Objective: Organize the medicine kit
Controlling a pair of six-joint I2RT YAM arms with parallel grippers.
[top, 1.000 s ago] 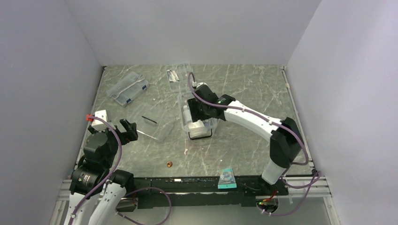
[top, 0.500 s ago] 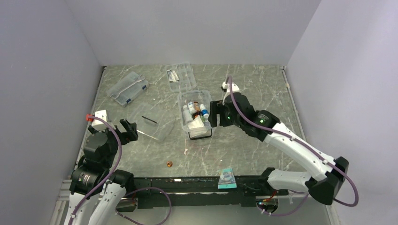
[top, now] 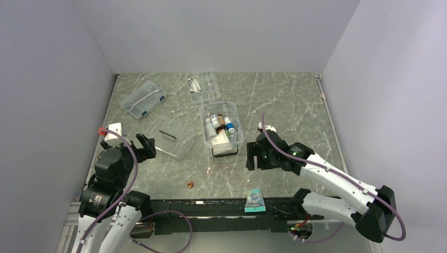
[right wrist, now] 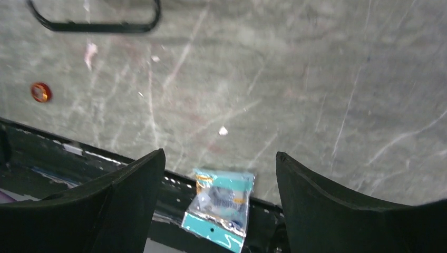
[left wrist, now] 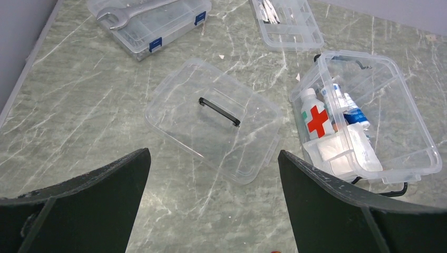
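Observation:
My right gripper will next move back and down onto the teal packet beside its far teal band [top: 254, 193] [right wrist: 225, 182], because the packet is nearer my base.
The medicine kit [top: 236, 126] is a clear tub, open, at the table's middle, with bottles and white packs inside; in the left wrist view [left wrist: 416, 138] its red cross [left wrist: 318, 120] shows. Its clear lid [top: 182, 147] with a dark handle [left wrist: 219, 111] lies flat to its left. A teal packet [top: 254, 200] lies across the table's front edge, also in the right wrist view [right wrist: 220, 206]. My right gripper [top: 252, 156] is open and empty, in front of the kit and above the packet. My left gripper [top: 144, 145] is open and empty, left of the lid.
A flat clear case with blue labels [top: 143, 99] and a wrench lying on top lies at the back left. A small clear tray [top: 204, 86] stands behind the kit. A small orange ring [top: 190, 184] lies near the front edge, also in the right wrist view [right wrist: 40, 91].
My right gripper has come up out of the kit and swung right, then back toward the front edge. The kit's contents now show. The left arm has not moved.

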